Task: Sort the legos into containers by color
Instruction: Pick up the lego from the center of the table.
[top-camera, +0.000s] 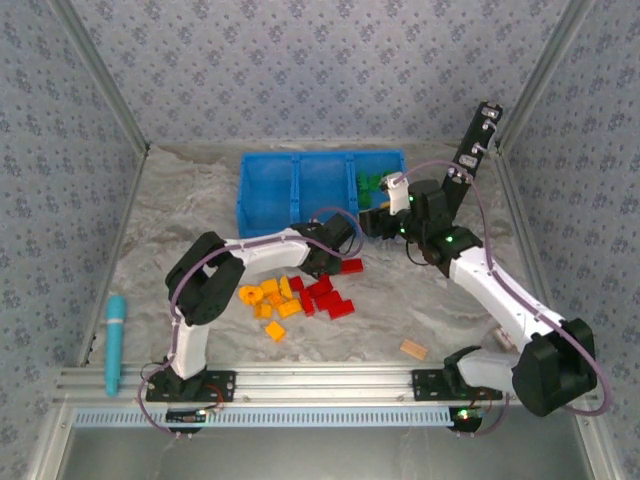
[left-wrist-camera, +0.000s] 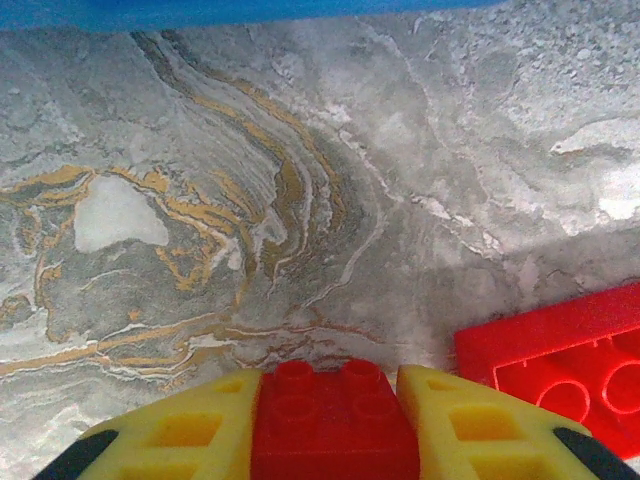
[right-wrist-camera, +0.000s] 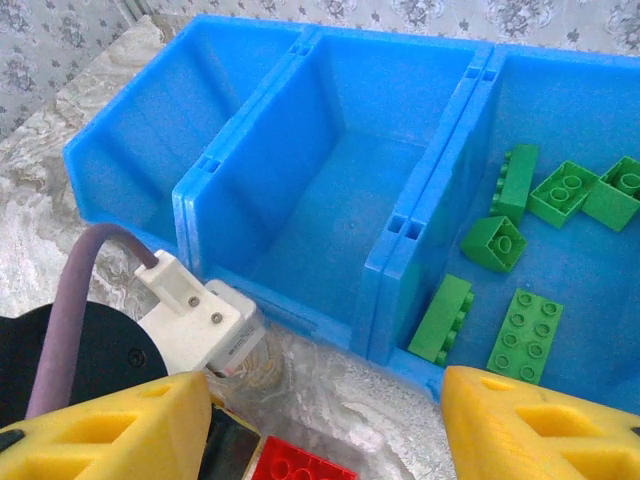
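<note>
I next need to raise the red lego in my left gripper, move over the container's near side and lower inside to release it, as the container's empty middle section (top-camera: 323, 184) lies outward.
My left gripper (left-wrist-camera: 330, 385) is shut on a red lego (left-wrist-camera: 335, 435), held between its yellow fingers just above the marble table; a second red lego (left-wrist-camera: 570, 360) lies to its right. From above, the left gripper (top-camera: 335, 252) sits at the far edge of a pile of orange-yellow legos (top-camera: 272, 298) and red legos (top-camera: 325, 297). The right gripper (right-wrist-camera: 325, 390) stands open with nothing between its fingers, high in front of the blue containers (right-wrist-camera: 400, 250). Several green legos (right-wrist-camera: 525, 335) lie in the right compartment. From above, the right gripper (top-camera: 378, 222) is at the near right corner of the containers (top-camera: 320, 156).
A teal cylinder (top-camera: 115, 340) lies at the near left by the frame rail. A tan block (top-camera: 413, 349) rests near the right arm's base. The left arm's white camera housing (right-wrist-camera: 200, 320) is close to the right gripper's left finger.
</note>
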